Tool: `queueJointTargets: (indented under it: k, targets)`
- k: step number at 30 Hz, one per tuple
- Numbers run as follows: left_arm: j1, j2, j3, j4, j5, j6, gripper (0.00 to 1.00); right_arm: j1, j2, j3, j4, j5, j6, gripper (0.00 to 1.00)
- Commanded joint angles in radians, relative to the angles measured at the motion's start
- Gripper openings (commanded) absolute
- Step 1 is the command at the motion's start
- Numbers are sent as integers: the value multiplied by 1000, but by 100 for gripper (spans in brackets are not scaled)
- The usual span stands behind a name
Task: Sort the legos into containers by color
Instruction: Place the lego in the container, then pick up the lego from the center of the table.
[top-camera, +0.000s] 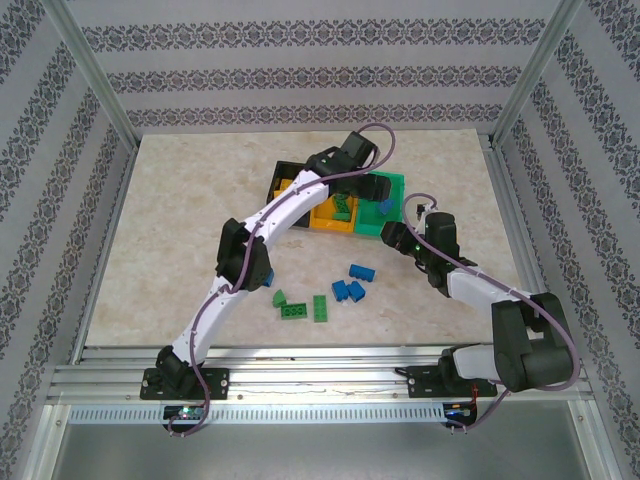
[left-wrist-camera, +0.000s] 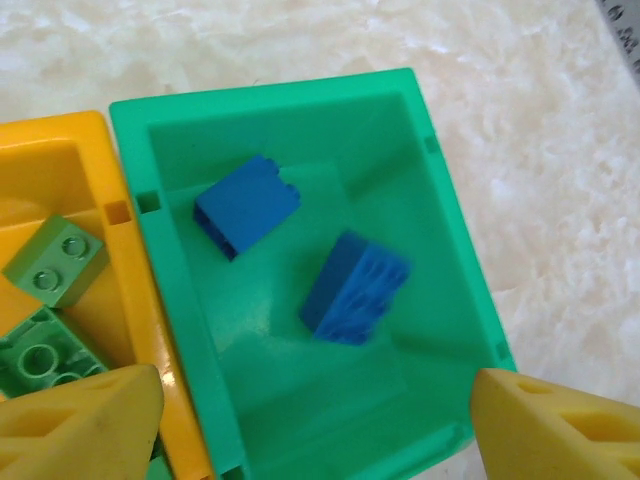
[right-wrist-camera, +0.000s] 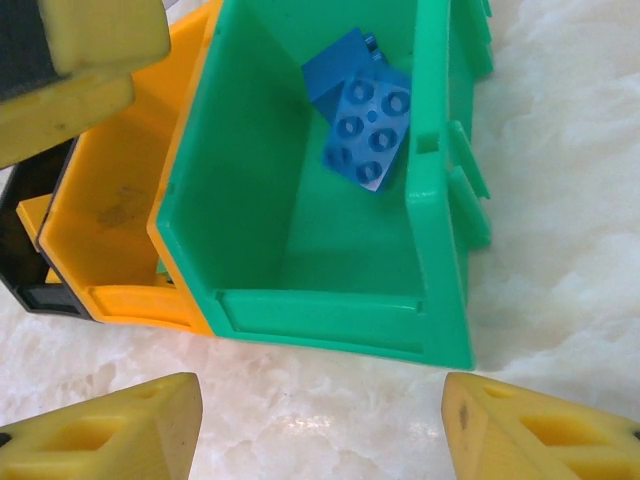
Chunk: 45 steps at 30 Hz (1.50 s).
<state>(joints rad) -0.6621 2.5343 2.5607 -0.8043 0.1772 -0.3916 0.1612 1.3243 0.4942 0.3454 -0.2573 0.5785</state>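
My left gripper retreats and descends onto a blue lego next. The lego lies unsorted on the tabletop, back from the gripper and below it, by its arm's black elbow.
The three joined containers stand mid-table: a black bin (top-camera: 281, 184), a yellow-orange bin (top-camera: 327, 218) and a green bin (top-camera: 392, 183). My left gripper (top-camera: 377, 186) hangs open over the green bin (left-wrist-camera: 300, 130), its yellow fingers (left-wrist-camera: 90, 415) wide apart and nothing between them (left-wrist-camera: 315, 390). Below it lie two blue legos (left-wrist-camera: 246, 203), one of them blurred (left-wrist-camera: 355, 288). Green legos (left-wrist-camera: 55, 260) sit in the yellow-orange bin (left-wrist-camera: 60, 150). My right gripper (right-wrist-camera: 320, 400) is open and empty, low over the table just in front of the green bin (right-wrist-camera: 320, 310). The same blue legos (right-wrist-camera: 367, 128) lie inside that bin.
Loose legos lie on the marble table nearer the arm bases: blue ones (top-camera: 362, 271) (top-camera: 348, 290) and green ones (top-camera: 293, 313) (top-camera: 320, 308) (top-camera: 279, 297). The left arm's white links (top-camera: 250, 240) reach diagonally across them. Metal frame posts and patterned walls close in the table.
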Motion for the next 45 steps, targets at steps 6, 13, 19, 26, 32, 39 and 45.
queueJointTargets:
  k: [6,13,19,26,32,39,45]
  targets:
    - [-11,-424,-539,121,-124,63,82,19,30,-4,56,-36,24,65]
    - [-7,-818,-1154,258,-233,15,82,28,40,0,54,-27,14,65]
    - [-1,-973,-1421,169,-302,-44,81,41,52,5,57,-23,9,65]
    - [19,-1017,-1562,140,-300,-84,81,45,61,4,59,-11,6,65]
    - [19,-1005,-1592,122,-279,-114,80,36,67,2,63,-7,8,65]
    - [61,-939,-1679,227,-272,-80,71,40,82,4,76,-25,17,65]
    - [67,-842,-1618,233,-253,-58,45,40,79,3,73,-22,14,65]
